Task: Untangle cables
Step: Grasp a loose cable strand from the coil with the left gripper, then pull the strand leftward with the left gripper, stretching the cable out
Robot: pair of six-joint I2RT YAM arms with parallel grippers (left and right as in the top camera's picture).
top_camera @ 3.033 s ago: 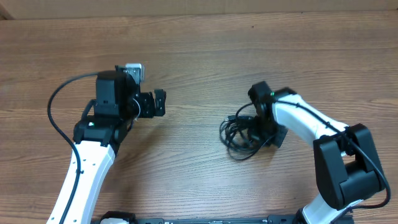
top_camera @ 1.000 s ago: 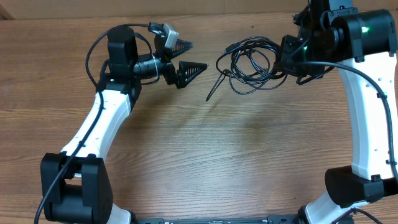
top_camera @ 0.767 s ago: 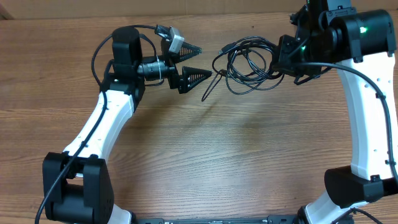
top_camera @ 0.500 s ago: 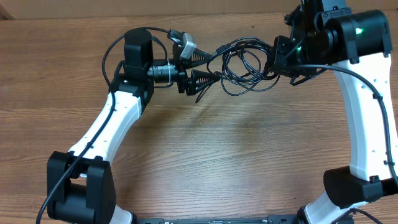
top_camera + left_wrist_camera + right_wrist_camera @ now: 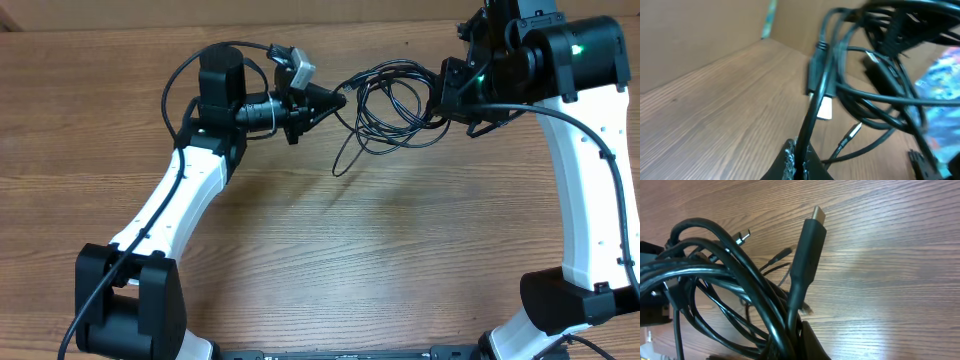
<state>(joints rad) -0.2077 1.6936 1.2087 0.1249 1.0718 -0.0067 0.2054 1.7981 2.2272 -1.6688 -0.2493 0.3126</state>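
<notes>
My right gripper will stay still next and open to let go of the bundle of cables over the wooden table, which is below it, because my left gripper is pinching one piece of cable.
A tangle of thin black cables [image 5: 392, 105] hangs above the wooden table between my two arms, one loose strand [image 5: 345, 155] trailing down toward the wood. My left gripper [image 5: 335, 100] is shut on a single strand at the bundle's left edge; the left wrist view shows that strand [image 5: 812, 112] pinched between the fingertips, with a black plug [image 5: 816, 67] above it. My right gripper [image 5: 443, 95] is shut on the bundle's right side. In the right wrist view the looped cables [image 5: 730, 287] bunch at the jaws and a flat black plug [image 5: 807, 255] sticks up.
The wooden table [image 5: 320, 260] stretches below both arms. A cardboard wall [image 5: 700, 30] stands along the table's far edge. Each arm's own thicker black wire [image 5: 190, 70] loops beside its wrist.
My left gripper moved right to the bundle and went from wide open to shut on a strand. The right gripper kept holding the bundle and lifted it well up.
</notes>
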